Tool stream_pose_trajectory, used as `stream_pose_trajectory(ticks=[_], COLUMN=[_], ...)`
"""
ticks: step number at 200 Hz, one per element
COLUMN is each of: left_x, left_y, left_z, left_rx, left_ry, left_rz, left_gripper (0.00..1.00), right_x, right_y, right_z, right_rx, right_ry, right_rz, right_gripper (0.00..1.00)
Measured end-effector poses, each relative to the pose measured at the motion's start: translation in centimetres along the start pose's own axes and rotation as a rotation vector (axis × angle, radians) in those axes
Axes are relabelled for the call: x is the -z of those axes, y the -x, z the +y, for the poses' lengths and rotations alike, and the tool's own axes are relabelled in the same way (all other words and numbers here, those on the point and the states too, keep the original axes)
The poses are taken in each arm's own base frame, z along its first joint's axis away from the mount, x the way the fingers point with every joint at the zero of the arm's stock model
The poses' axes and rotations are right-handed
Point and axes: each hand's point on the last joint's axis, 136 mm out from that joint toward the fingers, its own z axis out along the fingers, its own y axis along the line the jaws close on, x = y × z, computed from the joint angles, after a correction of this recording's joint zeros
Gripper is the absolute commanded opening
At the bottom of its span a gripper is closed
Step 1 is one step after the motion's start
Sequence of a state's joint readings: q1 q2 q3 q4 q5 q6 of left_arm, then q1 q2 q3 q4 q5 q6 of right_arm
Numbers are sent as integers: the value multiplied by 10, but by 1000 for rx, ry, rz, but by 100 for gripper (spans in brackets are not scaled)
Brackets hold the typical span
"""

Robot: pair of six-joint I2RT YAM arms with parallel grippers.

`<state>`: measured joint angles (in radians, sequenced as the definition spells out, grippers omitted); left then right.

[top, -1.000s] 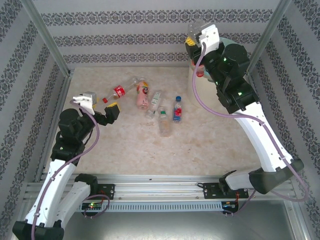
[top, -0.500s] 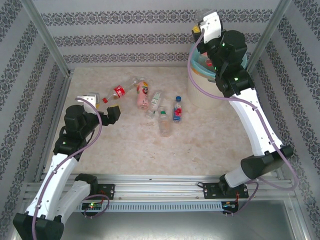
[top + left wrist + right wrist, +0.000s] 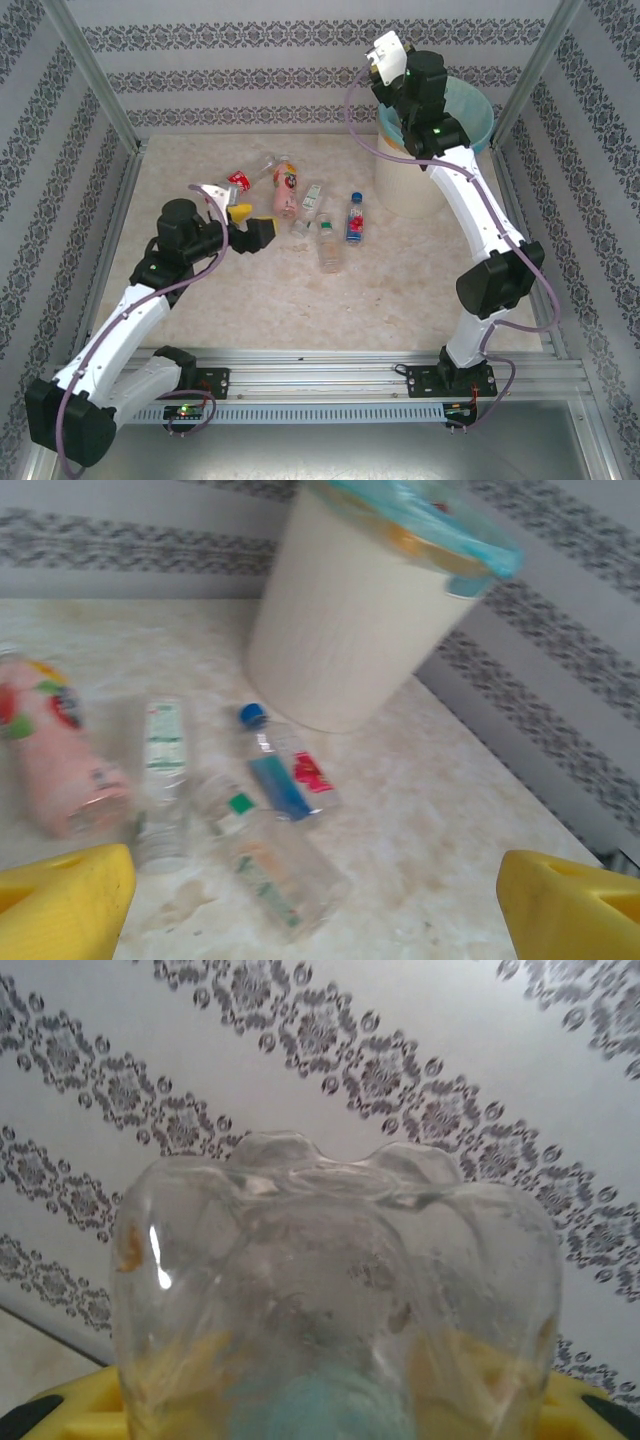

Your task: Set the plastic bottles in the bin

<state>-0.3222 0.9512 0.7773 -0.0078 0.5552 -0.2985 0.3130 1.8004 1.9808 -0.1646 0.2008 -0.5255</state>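
My right gripper swings sideways over the turquoise-lined opening (image 3: 467, 107) next and lets go of the clear bottle there, since the bottle still hangs at the bin's left rim.
Several plastic bottles lie on the table: a red-labelled one (image 3: 238, 182), a pink one (image 3: 286, 195), a green-and-white-labelled one (image 3: 312, 200), a green-capped clear one (image 3: 328, 245) and a blue-capped one (image 3: 354, 218). My left gripper (image 3: 250, 225) stands open just left of them, well above the table, nothing between its yellow fingers (image 3: 65, 900). The bin (image 3: 440, 150), cream with a turquoise liner, stands at the back right. My right gripper (image 3: 330, 1405) is raised by the bin's back left rim, shut on a clear bottle (image 3: 330, 1280) whose base faces the wall.
Patterned walls close in the table on three sides. Metal posts (image 3: 95, 85) stand at the back corners. Bare tabletop (image 3: 300, 310) lies in front of the bottles, and the bin's wall (image 3: 350, 610) rises behind them in the left wrist view.
My left gripper has moved right, closer to the lying bottles. The right arm has swung down and back-left along the bin, still carrying the clear bottle.
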Motion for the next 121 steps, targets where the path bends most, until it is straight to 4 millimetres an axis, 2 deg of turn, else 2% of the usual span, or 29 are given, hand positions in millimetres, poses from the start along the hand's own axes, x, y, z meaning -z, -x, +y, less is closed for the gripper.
stream_pose_trajectory(ticks=[18,42,82,121], left_x=[-15,-32,-52,-55], left_y=[-4,-10,-26,-23], left_z=[-23,-41,-57,-64], left_rx=[-26,-47,-73,-100], left_ry=[-72,-129,-182,-194], left_rz=[30,60,101,82], left_gripper=[94,93,93,93], right_x=[-3,-5,-6,-6], right_y=[-11,-18,-21,-19], right_z=[-7,-18,-24,-22], right_rx=[-23,-61,-107,-131], right_ry=[-3,-11,-8,10], right_rz=[23,27,25,15], right_gripper=[40,40,40,40])
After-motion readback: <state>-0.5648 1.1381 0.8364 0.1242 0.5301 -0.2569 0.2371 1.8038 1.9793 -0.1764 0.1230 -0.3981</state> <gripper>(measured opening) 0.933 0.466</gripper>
